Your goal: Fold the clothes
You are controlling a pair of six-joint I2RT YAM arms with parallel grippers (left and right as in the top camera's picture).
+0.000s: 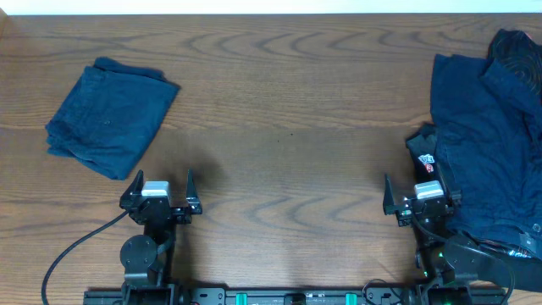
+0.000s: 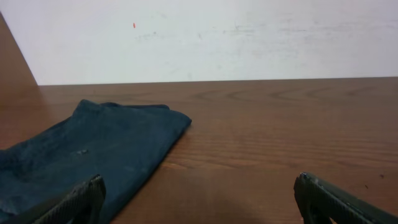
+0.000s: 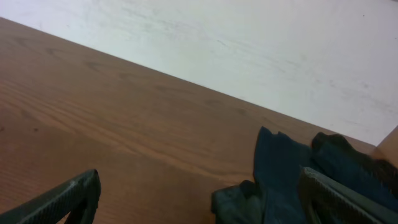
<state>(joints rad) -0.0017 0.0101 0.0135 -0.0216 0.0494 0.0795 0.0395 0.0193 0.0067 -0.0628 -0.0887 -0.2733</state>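
My right gripper will move outward next and tip its fingers down onto the pile's edge (image 1: 438, 147) (image 3: 266, 209) beside the small label, because that edge is outward of my open fingers.
A folded dark blue garment (image 1: 110, 117) lies at the left of the wooden table (image 1: 288, 127); it also shows in the left wrist view (image 2: 87, 152). A loose pile of dark blue clothes (image 1: 491, 135) lies at the right edge, and its near edge shows in the right wrist view (image 3: 286, 174). My left gripper (image 1: 163, 182) is open and empty, just in front of the folded garment, its fingers wide apart in the left wrist view (image 2: 199, 199). My right gripper (image 1: 418, 185) is open and empty, beside the pile's left edge, and also shows in the right wrist view (image 3: 199, 196).
A white wall (image 2: 205, 37) runs behind the table's far edge. A black cable (image 1: 72, 250) trails from the left gripper to the front. A small white and red label (image 1: 426, 161) shows on the pile next to my right gripper.
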